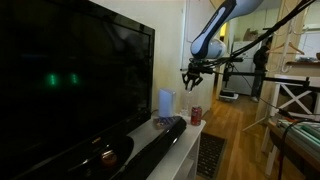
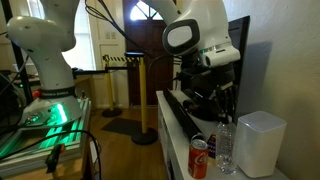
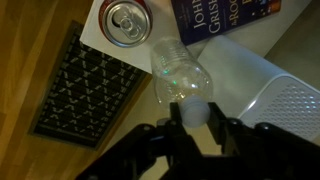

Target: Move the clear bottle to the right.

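Observation:
I need to lower the upright bottle in my gripper onto the spot between the red can and the white speaker [image 2: 262, 145] below it next, then let go of the bottle's cap.
The clear bottle [image 3: 178, 70] hangs upright just above the white TV stand [image 3: 95, 35], and the wrist view looks down on it. Its white cap sits between the fingers of my gripper [image 3: 197, 108], which is shut on it. In an exterior view the gripper [image 2: 225, 116] reaches straight down onto the top of the bottle [image 2: 227, 152]. The bottle hangs above the spot between a red can [image 2: 200, 158] and a white speaker [image 2: 262, 145]. In an exterior view the gripper [image 1: 194, 80] hangs above the bottle, which is hard to make out there.
The red can [image 3: 128, 22] is close to the bottle, near the stand's edge. A blue book [image 3: 215, 15] lies behind the bottle, and the white speaker [image 3: 285, 110] stands at its other side. A black soundbar [image 1: 150, 150] and the TV [image 1: 70, 80] fill the stand. A floor vent [image 3: 85, 85] lies below.

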`<state>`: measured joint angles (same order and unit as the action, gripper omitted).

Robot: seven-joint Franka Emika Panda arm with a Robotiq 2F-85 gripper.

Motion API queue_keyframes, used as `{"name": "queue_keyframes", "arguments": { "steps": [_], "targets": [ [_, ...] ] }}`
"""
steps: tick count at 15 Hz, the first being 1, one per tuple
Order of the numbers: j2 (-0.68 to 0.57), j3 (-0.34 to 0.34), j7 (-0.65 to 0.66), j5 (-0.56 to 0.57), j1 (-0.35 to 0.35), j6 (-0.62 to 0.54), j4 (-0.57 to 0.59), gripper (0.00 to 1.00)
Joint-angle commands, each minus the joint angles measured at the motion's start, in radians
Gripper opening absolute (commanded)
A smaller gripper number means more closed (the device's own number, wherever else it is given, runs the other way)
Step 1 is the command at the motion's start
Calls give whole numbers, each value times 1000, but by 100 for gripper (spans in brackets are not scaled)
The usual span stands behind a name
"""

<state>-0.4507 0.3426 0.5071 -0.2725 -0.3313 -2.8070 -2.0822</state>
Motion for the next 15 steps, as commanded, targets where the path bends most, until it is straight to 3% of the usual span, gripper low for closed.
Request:
{"name": "queue_keyframes", "arguments": {
  "steps": [1,15],
  "targets": [
    [-37,-5,-28,-33,-18,-18,31,8],
    [-98,-39,-65,-44,-47,-10,71,8]
  ]
}}
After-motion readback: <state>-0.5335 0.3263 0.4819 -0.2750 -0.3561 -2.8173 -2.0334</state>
